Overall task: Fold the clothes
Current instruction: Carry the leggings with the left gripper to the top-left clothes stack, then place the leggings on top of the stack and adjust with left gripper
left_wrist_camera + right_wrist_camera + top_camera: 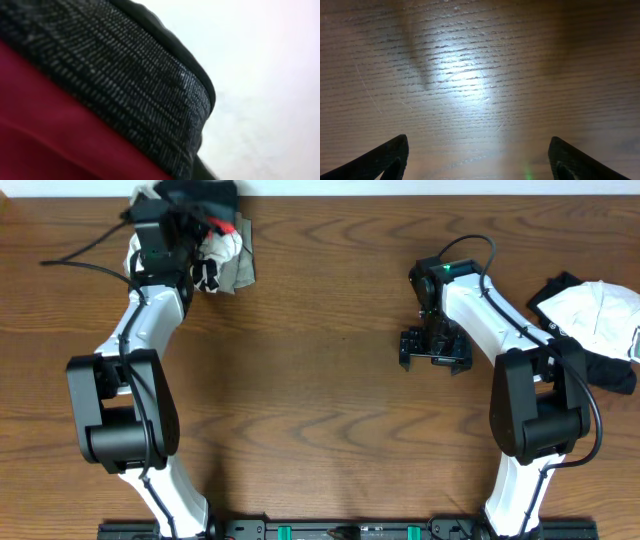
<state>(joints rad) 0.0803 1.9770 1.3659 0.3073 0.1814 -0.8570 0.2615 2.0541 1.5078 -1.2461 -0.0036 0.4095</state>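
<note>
The left gripper lowers the black trousers [200, 194] next onto the black-and-white garment [210, 258] below it, where other clothes are already heaped, and releases them.
A heap of clothes [205, 225] lies at the table's far left corner. It holds black trousers [200, 194] with a red-orange edge [222, 222], a black-and-white garment [210, 258] and an olive piece [240, 265]. My left gripper [185, 222] is laying a dark garment onto this heap and its fingers are hidden. The left wrist view is filled by the grey waistband [125, 90] and its red edge [50, 135]. My right gripper [435, 358] is open and empty over bare wood [477, 139]. A white black-printed top [592, 315] lies on a black garment [612, 372] at the right edge.
The wooden table [320, 410] stretches between the two arms. A black cable [80, 252] runs along the far left. The arm bases [340, 530] stand at the front edge.
</note>
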